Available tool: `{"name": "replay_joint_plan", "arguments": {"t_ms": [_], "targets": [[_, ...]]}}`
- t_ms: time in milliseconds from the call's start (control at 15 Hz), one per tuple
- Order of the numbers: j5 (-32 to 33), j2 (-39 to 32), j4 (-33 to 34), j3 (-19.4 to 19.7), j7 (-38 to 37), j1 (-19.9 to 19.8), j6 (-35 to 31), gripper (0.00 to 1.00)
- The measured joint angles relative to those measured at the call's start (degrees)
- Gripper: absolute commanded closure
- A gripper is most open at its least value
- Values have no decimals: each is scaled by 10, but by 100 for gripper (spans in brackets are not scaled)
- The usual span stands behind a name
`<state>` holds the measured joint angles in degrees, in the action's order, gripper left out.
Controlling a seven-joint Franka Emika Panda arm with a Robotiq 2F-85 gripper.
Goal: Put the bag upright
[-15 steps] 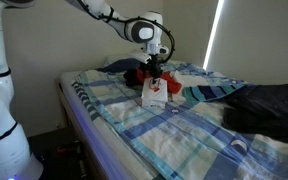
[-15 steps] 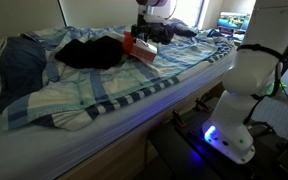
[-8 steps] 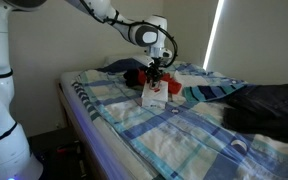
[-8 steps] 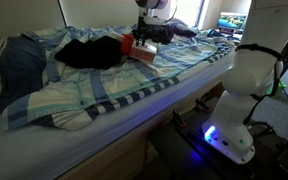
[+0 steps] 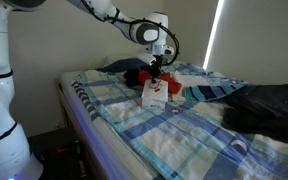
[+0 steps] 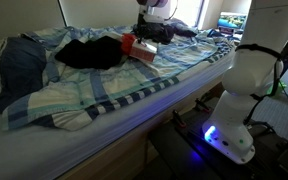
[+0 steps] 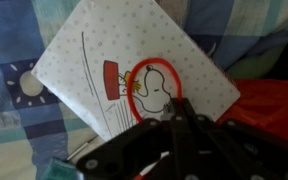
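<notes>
I need to move my gripper back over the open bedsheet beside the slanted bag so that the bag tips upright, and then let go of the loop.
The bag (image 7: 134, 60) is white with a red printed mark and a thin red loop handle, lying on the blue checked bedsheet. In both exterior views it sits mid-bed under the arm, bag (image 5: 154, 95) and bag (image 6: 136, 47). My gripper (image 7: 177, 112) is shut, its black fingers pressed together at the bag's top edge where the red handle crosses. From outside the gripper (image 5: 157, 74) points down onto the bag's top, and it shows again as the gripper (image 6: 144, 35). Red material (image 7: 274, 105) lies beside the bag's top.
A black bundle (image 6: 89, 52) lies next to the bag. A dark navy cloth (image 5: 269, 105) covers one end of the bed, seen also as the navy cloth (image 6: 19, 60). The bed edge (image 6: 134, 110) drops to the floor near the robot base (image 6: 249, 90).
The jaws have closed from wide open to shut at the bag's top. The arm and the bag have barely moved.
</notes>
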<state>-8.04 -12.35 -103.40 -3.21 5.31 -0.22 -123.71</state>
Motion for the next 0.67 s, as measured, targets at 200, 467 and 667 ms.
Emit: {"name": "replay_joint_plan", "arguments": {"t_ms": [200, 467, 667], "targets": [[0, 8, -2, 2, -2, -1, -22, 99], [0, 53, -35, 18, -14, -2, -56, 99], [1, 98, -86, 37, -28, -9, -82, 99]]}}
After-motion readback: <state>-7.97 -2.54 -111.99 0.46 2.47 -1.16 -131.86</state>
